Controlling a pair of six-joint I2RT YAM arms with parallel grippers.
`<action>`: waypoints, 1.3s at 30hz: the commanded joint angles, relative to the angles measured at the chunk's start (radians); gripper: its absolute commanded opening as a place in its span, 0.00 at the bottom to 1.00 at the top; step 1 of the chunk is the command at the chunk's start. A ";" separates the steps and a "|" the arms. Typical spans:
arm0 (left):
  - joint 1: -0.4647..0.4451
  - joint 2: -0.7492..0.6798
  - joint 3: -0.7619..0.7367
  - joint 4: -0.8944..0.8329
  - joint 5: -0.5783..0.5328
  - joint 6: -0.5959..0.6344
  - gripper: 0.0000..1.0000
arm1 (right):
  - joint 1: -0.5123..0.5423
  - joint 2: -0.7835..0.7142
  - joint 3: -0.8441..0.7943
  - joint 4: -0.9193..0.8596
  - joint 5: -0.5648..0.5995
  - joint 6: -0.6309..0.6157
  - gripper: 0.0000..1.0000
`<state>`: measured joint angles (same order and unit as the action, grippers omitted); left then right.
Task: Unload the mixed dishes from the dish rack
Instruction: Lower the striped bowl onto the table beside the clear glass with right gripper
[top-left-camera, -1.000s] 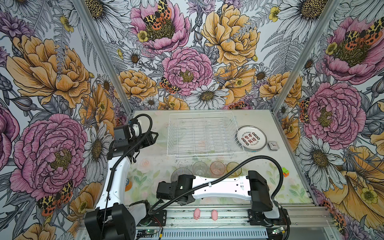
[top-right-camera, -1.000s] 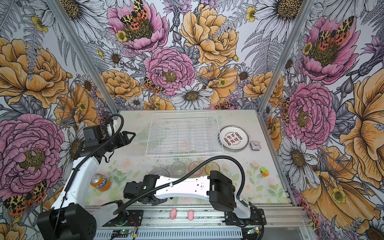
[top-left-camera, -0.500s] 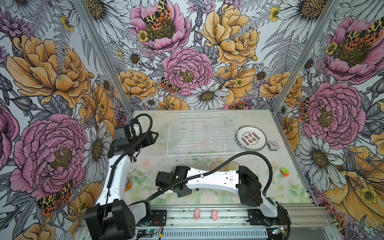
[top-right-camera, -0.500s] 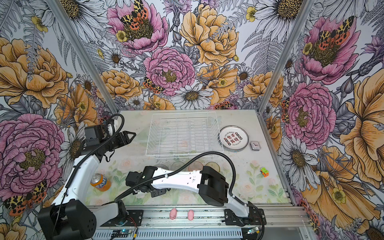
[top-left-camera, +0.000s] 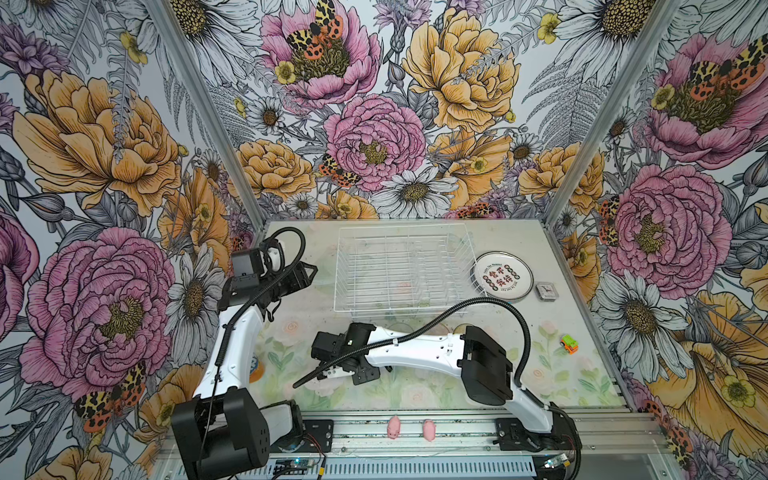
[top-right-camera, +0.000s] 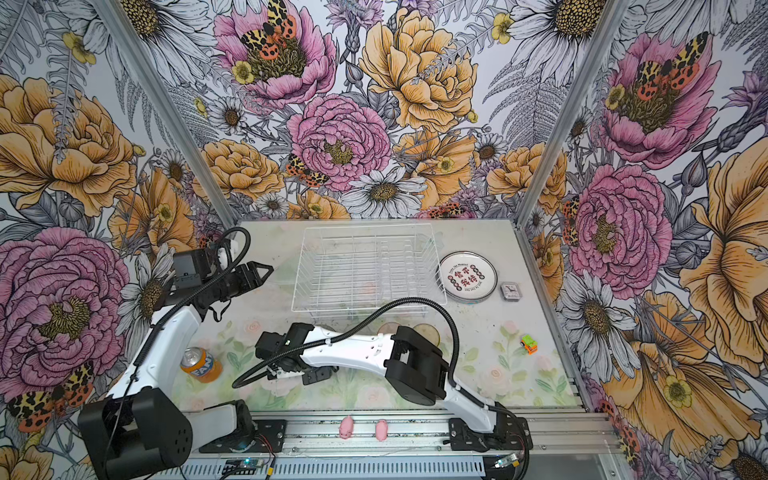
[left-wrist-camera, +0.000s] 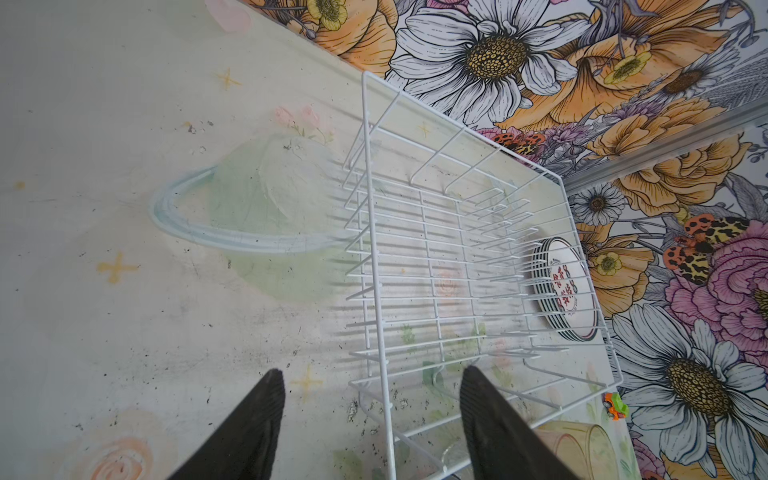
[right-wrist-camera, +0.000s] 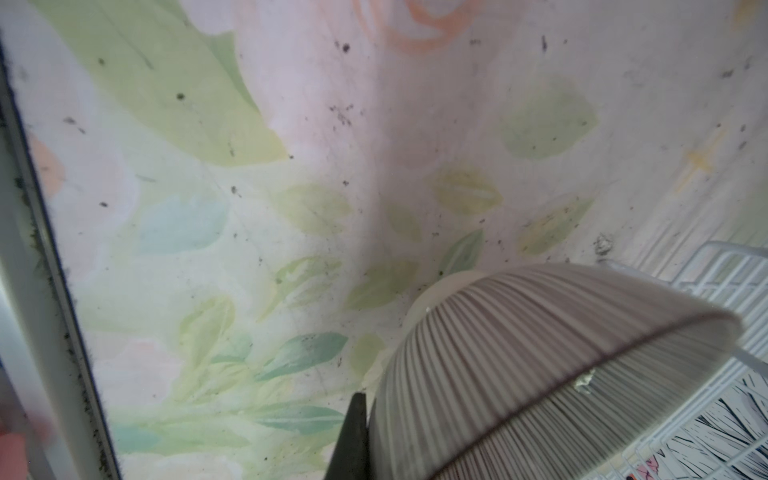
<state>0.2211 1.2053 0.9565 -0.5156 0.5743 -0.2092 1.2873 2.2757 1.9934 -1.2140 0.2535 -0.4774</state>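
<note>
The ribbed bowl is hanging tilted. I should next move my right gripper down and slightly outward to bring the bowl onto the tabletop by the rack's front (top-left-camera: 382, 321) and let go of the bowl's side.
The white wire dish rack (top-left-camera: 338, 266) (top-right-camera: 299, 274) (left-wrist-camera: 368, 208) stands at the back middle of the table with nothing in it. To its right lies a stack of white dark-rimmed plates (top-left-camera: 503, 281) (top-right-camera: 467, 278) (left-wrist-camera: 565, 291). My right gripper (top-left-camera: 336, 370) (top-right-camera: 286, 370) (right-wrist-camera: 374, 415) is shut on the wall of the ribbed grey bowl (right-wrist-camera: 540, 353), which it holds tilted in front of the rack. One finger (right-wrist-camera: 355, 432) shows outside the bowl. The right arm hides the bowl in both top views. Tumblers (top-right-camera: 426, 332) (left-wrist-camera: 582, 440) peek out by the rack's front. Left of the rack, my left gripper (top-left-camera: 309, 272) (top-right-camera: 266, 272) (left-wrist-camera: 372, 374) hangs open with nothing in it.
An orange soda can (top-right-camera: 201, 365) stands at the front left beside the left arm. Right of the plates sits a small clock (top-left-camera: 545, 291) (top-right-camera: 510, 291). A toy car (top-left-camera: 569, 344) (top-right-camera: 529, 344) is near the right edge. Two pink pigs (top-left-camera: 393, 427) lie on the front rail.
The right arm has swung back toward the rack with the bowl, and it now covers the bowl and most of the tumblers in the top views. The left arm has not moved.
</note>
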 joint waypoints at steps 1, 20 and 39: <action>0.012 0.000 0.037 0.035 0.016 -0.004 0.68 | -0.013 0.014 0.047 0.022 0.005 -0.021 0.00; 0.013 0.016 0.047 0.040 0.021 0.003 0.69 | -0.045 0.080 0.092 0.027 0.030 -0.026 0.00; 0.012 0.017 0.051 0.043 0.029 0.002 0.70 | -0.046 0.092 0.089 0.028 0.059 -0.020 0.11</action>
<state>0.2211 1.2278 0.9783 -0.4957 0.5747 -0.2096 1.2484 2.3535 2.0602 -1.1995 0.2768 -0.4919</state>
